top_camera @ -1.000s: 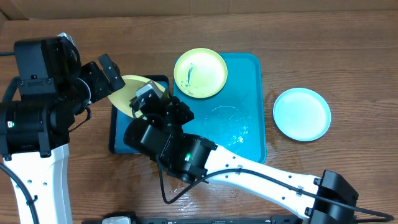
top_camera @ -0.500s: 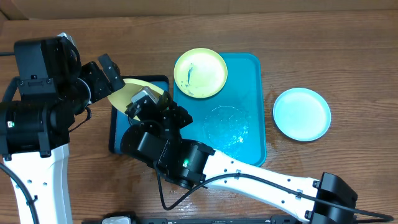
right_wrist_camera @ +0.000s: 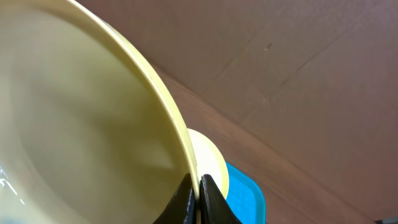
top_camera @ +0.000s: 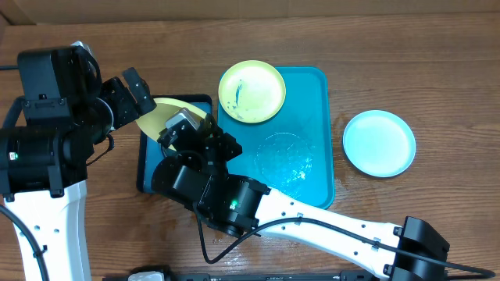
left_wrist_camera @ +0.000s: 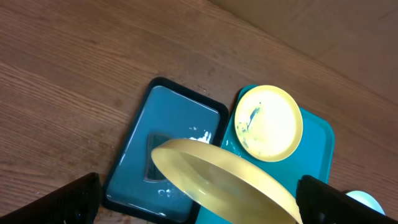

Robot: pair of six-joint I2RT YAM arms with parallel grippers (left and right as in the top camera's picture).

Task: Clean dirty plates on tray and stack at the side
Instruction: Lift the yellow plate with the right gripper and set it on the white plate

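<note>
My right gripper should swing past the teal tray and go down to release its yellow-green plate onto the light blue plate, because that one already lies at the side.
My right gripper is shut on the rim of a yellow-green plate and holds it tilted over the small dark-rimmed blue tray. In the overhead view this plate lies partly under the right wrist. My left gripper is open at the plate's left edge; in the left wrist view the plate spans between its spread fingers. A second yellow-green plate with dark smears sits at the far left of the teal tray. A light blue plate lies on the table to the right.
The small blue tray holds shallow liquid. Wet patches shine on the teal tray's middle. The right arm crosses the front of the table. Cardboard runs along the far edge.
The right wrist has shifted slightly left and toward the front with the plate; over the last half second nothing has visibly moved. The left arm has stayed put.
</note>
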